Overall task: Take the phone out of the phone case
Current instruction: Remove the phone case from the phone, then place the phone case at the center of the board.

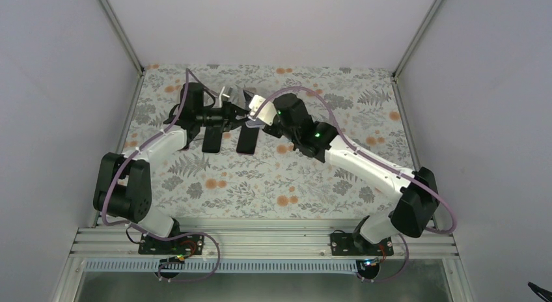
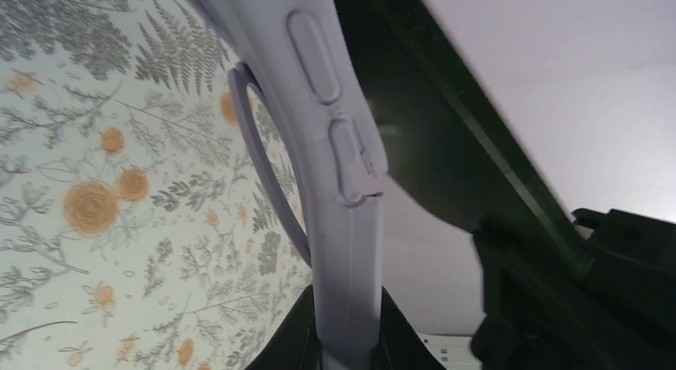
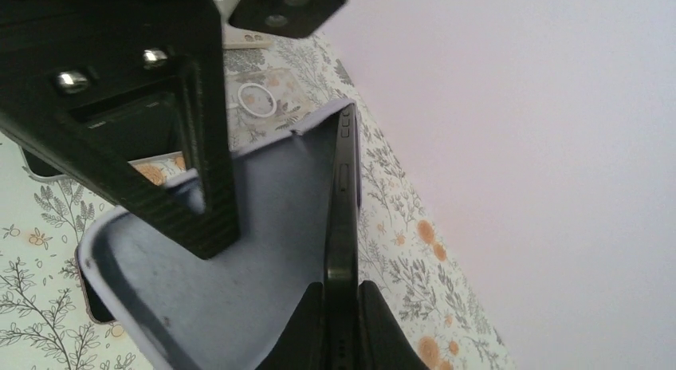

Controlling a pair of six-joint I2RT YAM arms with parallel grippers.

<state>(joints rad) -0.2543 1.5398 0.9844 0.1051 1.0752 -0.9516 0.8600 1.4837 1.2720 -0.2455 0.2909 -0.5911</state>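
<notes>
My left gripper turns the lavender case flat next, before it gets down and outward onto the floral table [image 1: 165,96] beside the beige case.
The lavender phone case [image 3: 263,218] and the black phone [image 3: 343,194] are held up above the floral table, between my two grippers. My left gripper [image 2: 348,310] is shut on the case's side edge [image 2: 339,147], near its button bumps. My right gripper [image 3: 341,302] is shut on the phone's thin edge. In the right wrist view the phone's near end stands clear of the case, showing the bare inside of the case. Their far ends still meet. In the top view the left gripper [image 1: 228,113] and the right gripper [image 1: 257,116] nearly touch at the table's far middle.
Two dark flat phone-like slabs [image 1: 211,140] [image 1: 246,140] lie on the table just below the grippers. A clear case with a white ring [image 3: 259,99] lies further off. White enclosure walls [image 1: 65,87] close in both sides and the back.
</notes>
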